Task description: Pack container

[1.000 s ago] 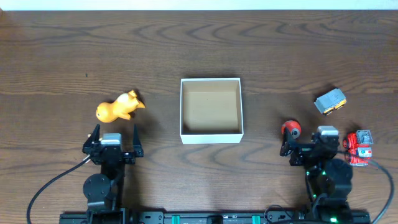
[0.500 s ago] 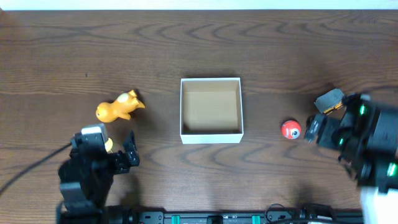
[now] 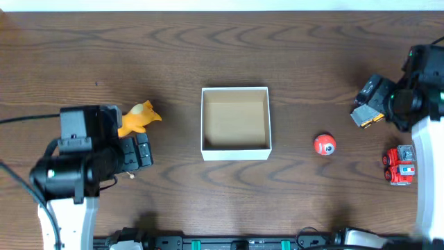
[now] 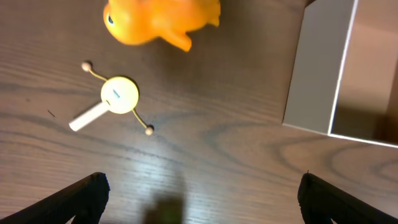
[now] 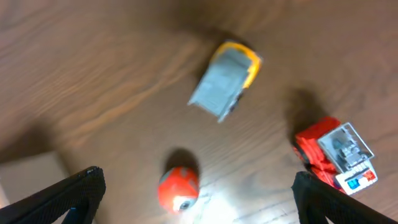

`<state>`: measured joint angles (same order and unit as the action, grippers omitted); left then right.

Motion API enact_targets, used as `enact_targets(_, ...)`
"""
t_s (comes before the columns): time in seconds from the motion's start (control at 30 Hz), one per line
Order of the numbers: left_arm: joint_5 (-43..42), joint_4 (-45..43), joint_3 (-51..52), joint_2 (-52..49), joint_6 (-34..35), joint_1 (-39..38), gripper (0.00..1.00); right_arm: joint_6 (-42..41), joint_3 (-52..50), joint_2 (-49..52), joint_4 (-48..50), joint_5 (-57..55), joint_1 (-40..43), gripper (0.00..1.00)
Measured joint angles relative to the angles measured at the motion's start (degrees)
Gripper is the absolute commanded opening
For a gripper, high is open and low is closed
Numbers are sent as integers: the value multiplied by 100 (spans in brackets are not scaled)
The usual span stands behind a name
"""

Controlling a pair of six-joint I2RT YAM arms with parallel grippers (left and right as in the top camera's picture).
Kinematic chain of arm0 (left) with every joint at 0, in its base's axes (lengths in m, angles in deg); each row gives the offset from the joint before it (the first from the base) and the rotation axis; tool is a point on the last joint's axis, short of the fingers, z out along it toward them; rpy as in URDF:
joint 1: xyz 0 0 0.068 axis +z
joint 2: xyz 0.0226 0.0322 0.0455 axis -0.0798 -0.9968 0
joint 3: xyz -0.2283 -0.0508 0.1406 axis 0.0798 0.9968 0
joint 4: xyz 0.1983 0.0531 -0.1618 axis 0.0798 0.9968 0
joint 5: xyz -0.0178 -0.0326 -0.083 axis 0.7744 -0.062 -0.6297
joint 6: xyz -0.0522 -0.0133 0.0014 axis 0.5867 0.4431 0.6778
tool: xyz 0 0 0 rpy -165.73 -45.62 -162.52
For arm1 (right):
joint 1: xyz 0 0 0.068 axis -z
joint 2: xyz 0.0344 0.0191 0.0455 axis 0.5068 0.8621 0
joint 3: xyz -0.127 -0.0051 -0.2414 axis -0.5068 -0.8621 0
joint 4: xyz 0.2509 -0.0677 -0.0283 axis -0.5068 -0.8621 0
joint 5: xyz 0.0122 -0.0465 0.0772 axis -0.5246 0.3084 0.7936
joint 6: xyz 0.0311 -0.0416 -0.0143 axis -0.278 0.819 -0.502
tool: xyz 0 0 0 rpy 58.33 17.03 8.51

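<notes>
The truck lies slanted far below, so my right gripper should lower and turn until its fingers straddle the truck's grey bed.
The container, a white-walled square box with a brown inside, stands at the table's middle; it holds nothing. One wall shows in the left wrist view. An orange duck toy lies to its left, partly under my left arm. My left gripper hangs open and empty above the table, just short of the duck and a small yellow round toy. My right gripper is open and empty over a grey and yellow truck. My left jaws and right jaws grip nothing.
A red ball lies right of the container; in the right wrist view it lies between the fingers, far below them. A red truck sits at the right edge and also shows in the right wrist view, near the grey truck.
Both arms have risen from the front edge. The left gripper rose beside the duck. The right gripper swung to the far right over the grey truck.
</notes>
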<state>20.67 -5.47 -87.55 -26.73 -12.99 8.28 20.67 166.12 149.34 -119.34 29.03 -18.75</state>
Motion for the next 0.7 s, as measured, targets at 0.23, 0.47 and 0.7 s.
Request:
enact_targets(0.23, -4, 7, 0, -273, 0, 0, 98, -402, 0, 1080, 409, -201, 188, 99)
enact_targets(0.47, -2, -96, 0, -289, 0, 0, 98, -555, 0, 1886, 802, -212, 190, 99)
enact_targets(0.7, -2, -162, 0, -289, 0, 0, 98, -682, 0, 2385, 968, -205, 216, 99)
